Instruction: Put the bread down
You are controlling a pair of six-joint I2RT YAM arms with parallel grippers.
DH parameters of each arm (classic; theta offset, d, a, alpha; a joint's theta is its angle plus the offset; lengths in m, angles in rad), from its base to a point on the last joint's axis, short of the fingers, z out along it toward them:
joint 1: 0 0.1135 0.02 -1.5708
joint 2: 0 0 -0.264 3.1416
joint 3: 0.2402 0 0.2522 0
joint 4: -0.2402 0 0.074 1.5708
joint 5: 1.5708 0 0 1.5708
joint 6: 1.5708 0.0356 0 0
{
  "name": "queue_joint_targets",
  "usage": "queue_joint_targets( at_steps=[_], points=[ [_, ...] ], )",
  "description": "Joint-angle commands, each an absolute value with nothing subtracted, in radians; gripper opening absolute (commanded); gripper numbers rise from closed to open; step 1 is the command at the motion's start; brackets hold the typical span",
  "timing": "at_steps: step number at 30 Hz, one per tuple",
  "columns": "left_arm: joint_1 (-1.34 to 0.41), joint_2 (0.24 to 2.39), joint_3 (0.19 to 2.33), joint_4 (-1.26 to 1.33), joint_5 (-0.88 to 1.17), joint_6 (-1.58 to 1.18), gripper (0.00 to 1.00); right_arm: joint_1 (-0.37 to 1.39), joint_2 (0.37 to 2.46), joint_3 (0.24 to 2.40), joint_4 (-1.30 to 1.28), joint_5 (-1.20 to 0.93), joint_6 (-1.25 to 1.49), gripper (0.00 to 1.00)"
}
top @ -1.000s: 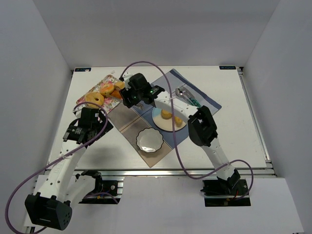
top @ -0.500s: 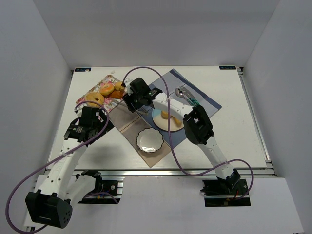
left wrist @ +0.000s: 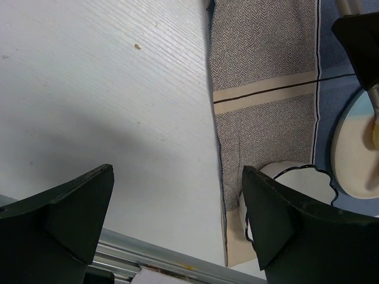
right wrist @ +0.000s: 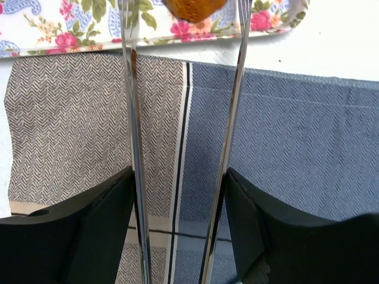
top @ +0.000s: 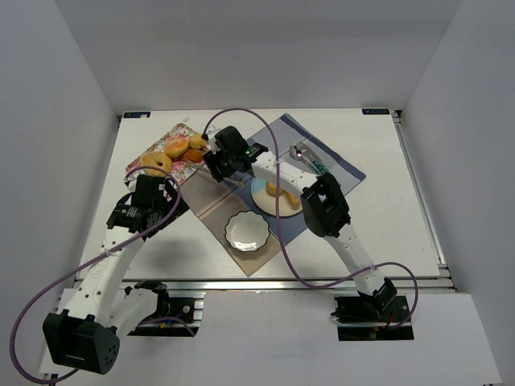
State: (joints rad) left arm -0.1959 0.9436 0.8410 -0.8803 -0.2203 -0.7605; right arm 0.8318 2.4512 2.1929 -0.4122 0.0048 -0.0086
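The ends of the tong arms are on both sides of one brown piece (top: 193, 155) (right wrist: 194, 7). The right gripper stays nearly still above the cloth next and closes them inward at the tray.
Several golden-brown bread pieces (top: 183, 147) lie on a floral tray (top: 161, 133) at the back left. More bread (top: 280, 191) lies on the cream and light blue plate (top: 265, 207). My right gripper (top: 219, 159) is shut on metal tongs (right wrist: 131, 118), whose spread arms reach to the tray's edge. In the right wrist view my right gripper (right wrist: 177, 177) shows the tong tips on either side of one brown piece (right wrist: 194, 7); I cannot tell if they touch it. My left gripper (left wrist: 177, 171) is open and empty over the bare table, left of the cloth; it also shows in the top view (top: 161, 197).
A striped grey and blue cloth (top: 233, 197) lies under the plate and a white scalloped bowl (top: 247, 231). A second utensil (top: 308, 159) lies on the cloth's far right corner. The table's metal front rail (left wrist: 154, 260) is near my left gripper.
My right arm has moved mainly down, lowering the tongs at the tray's edge. The left arm has barely moved.
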Motion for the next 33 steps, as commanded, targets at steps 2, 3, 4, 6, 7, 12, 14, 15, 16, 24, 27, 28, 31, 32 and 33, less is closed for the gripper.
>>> queue_joint_targets(
  at_steps=[2,3,4,6,7,12,14,15,16,24,27,28,31,32,33],
  points=[
    [-0.199,0.94,0.839,-0.854,-0.209,-0.752,0.98,0.831,2.483,2.275,-0.379,-0.038,0.021,0.65],
    [-0.199,0.94,0.841,-0.854,-0.21,-0.752,0.98,0.831,2.487,2.281,-0.376,-0.04,0.025,0.64],
    [-0.198,0.94,0.842,-0.854,-0.21,-0.752,0.98,0.831,2.49,2.283,-0.374,-0.046,0.028,0.63],
    [-0.198,0.94,0.842,-0.856,-0.212,-0.752,0.98,0.831,2.491,2.286,-0.367,-0.049,0.041,0.6],
    [-0.199,0.939,0.842,-0.856,-0.212,-0.752,0.98,0.831,2.493,2.287,-0.365,-0.051,0.046,0.54],
    [-0.199,0.934,0.842,-0.857,-0.215,-0.753,0.98,0.831,2.47,2.263,-0.362,-0.066,0.069,0.4],
    [-0.198,0.931,0.844,-0.859,-0.215,-0.753,0.98,0.831,2.428,2.232,-0.348,-0.08,0.077,0.38],
    [-0.199,0.931,0.844,-0.859,-0.215,-0.753,0.98,0.831,2.409,2.188,-0.339,-0.09,0.081,0.36],
    [-0.199,0.931,0.844,-0.859,-0.216,-0.753,0.98,0.831,2.367,2.163,-0.313,-0.097,0.084,0.36],
    [-0.198,0.937,0.853,-0.833,-0.195,-0.758,0.98,0.833,2.128,1.936,-0.221,-0.163,0.1,0.3],
    [-0.199,0.956,0.851,-0.796,-0.177,-0.761,0.98,0.831,2.042,1.838,-0.177,-0.131,0.115,0.28],
    [-0.198,0.965,0.857,-0.779,-0.17,-0.761,0.98,0.831,2.019,1.791,-0.158,-0.12,0.121,0.28],
    [-0.198,1.012,0.877,-0.744,-0.153,-0.765,0.98,0.833,1.93,1.72,-0.138,-0.074,0.114,0.26],
    [-0.199,1.026,0.885,-0.733,-0.147,-0.765,0.98,0.831,1.907,1.668,-0.129,-0.061,0.112,0.26],
    [-0.199,1.054,0.891,-0.721,-0.14,-0.767,0.98,0.833,1.855,1.639,-0.123,-0.031,0.11,0.26]
  ],
)
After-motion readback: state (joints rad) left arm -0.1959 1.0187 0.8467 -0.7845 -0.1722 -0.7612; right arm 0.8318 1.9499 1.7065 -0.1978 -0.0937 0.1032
